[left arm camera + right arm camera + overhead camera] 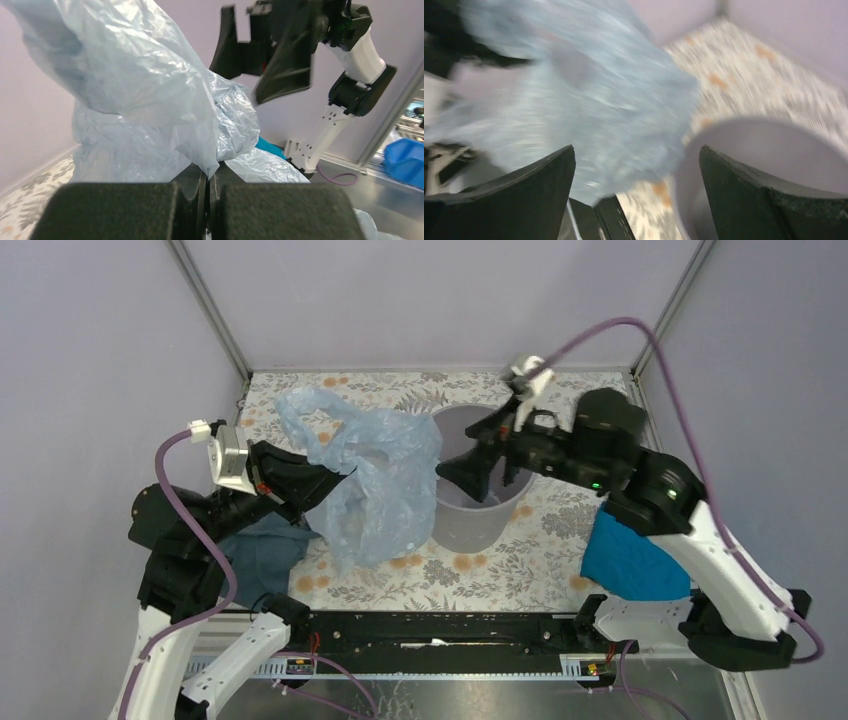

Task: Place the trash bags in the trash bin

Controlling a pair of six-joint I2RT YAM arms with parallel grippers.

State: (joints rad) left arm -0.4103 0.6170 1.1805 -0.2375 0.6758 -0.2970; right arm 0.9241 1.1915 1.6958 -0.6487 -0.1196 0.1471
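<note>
My right gripper is about to go left in the top view, onto the bag's bunched fold beside my left gripper's fingers, as the bag [375, 480] hangs gathered there.
The pale-blue translucent trash bag [375, 480] hangs crumpled above the table, just left of the trash bin [480, 510], a round light-grey bucket near the middle. My left gripper [338, 480] is shut on a fold of the bag [150, 100], with its jaws pressed together on the film. My right gripper [462, 472] is open and empty, hovering over the bin's left rim and pointing at the bag. In the blurred right wrist view the bag [589, 95] fills the left side and the bin [774, 155] sits at the lower right.
A dark teal-grey cloth [262, 550] lies under my left arm. A bright blue cloth [630, 560] lies at the right under my right arm. The floral table cover [470, 570] ends at the black front rail [440, 628]. Walls and frame posts enclose the back and sides.
</note>
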